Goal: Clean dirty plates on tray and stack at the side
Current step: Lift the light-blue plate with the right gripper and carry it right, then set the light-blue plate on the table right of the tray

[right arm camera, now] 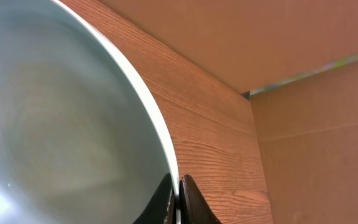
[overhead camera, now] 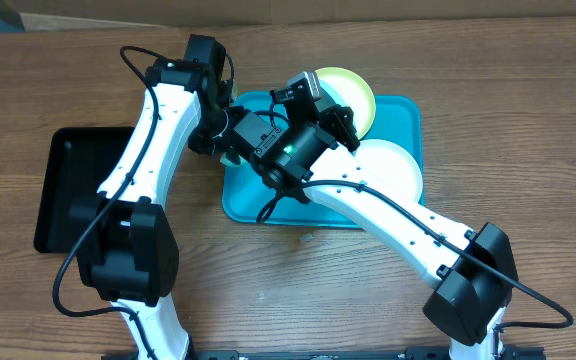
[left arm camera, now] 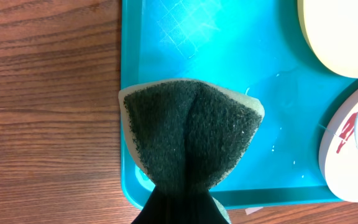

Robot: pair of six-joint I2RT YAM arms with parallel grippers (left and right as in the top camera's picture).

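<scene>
Next, my right gripper will swing past the tray and down to release the plate on the empty tabletop, which lies below it to the right in the overhead view.
The turquoise tray lies mid-table. On it rest a pale yellow-green plate at the back and a white plate with a reddish smear on its inner face. My right gripper is shut on the rim of a tilted bluish-white plate, lifted over the tray; the arm hides most of it from above. My left gripper is shut on a sponge, dark green pad up, over the tray's left end.
A black rectangular tray sits on the wooden table at the left. A cardboard wall stands along the back edge. Both arms reach over the turquoise tray's left half.
</scene>
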